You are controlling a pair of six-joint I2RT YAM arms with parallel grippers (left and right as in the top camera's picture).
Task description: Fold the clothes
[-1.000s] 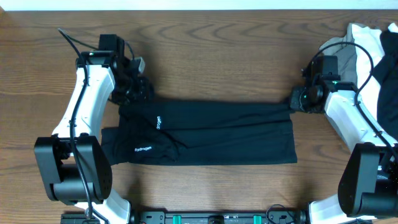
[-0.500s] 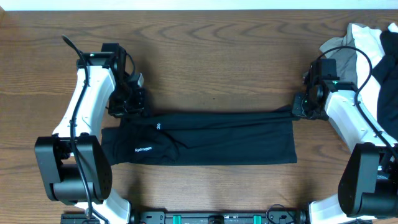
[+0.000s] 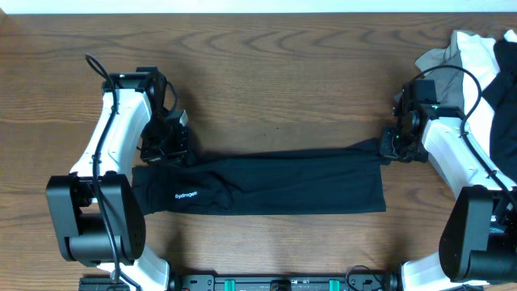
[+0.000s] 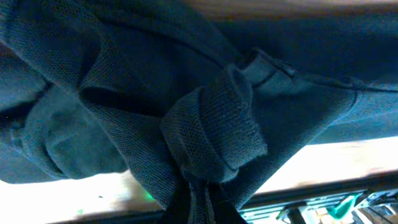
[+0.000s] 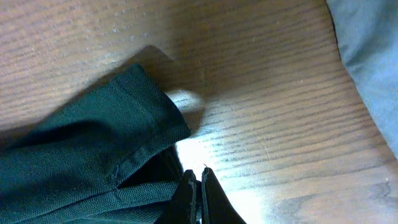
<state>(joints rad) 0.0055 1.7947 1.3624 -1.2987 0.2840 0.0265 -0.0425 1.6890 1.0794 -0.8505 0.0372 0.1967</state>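
Note:
I need to pull the bunched far corner back and down over the white lettering (image 3: 187, 195) with my left gripper and let go. The lettering is below the gripper and back toward my base.
Of the clothes, a large black garment (image 3: 283, 182) lies as a long folded strip across the table's front half, with white lettering (image 3: 187, 195) near its left end. My left gripper (image 3: 178, 152) is shut on the far left corner. In the left wrist view the black garment (image 4: 211, 124) bunches into a thick roll over the shut gripper (image 4: 200, 191). My right gripper (image 3: 387, 147) is shut on the far right corner, which rises in a small peak. In the right wrist view the shut gripper (image 5: 199, 177) pinches the hem of the black garment (image 5: 93, 137).
A pile of other clothes (image 3: 477, 56), white, grey and black, lies at the back right corner, behind the right arm. A grey piece of that pile (image 5: 373, 56) shows at the right wrist view's upper right. The table is bare brown wood (image 3: 283, 73).
Both grippers have drawn the garment's far edge toward the front, over the lower layer. The strip is narrower, and the second lettering near the left gripper is folded out of sight.

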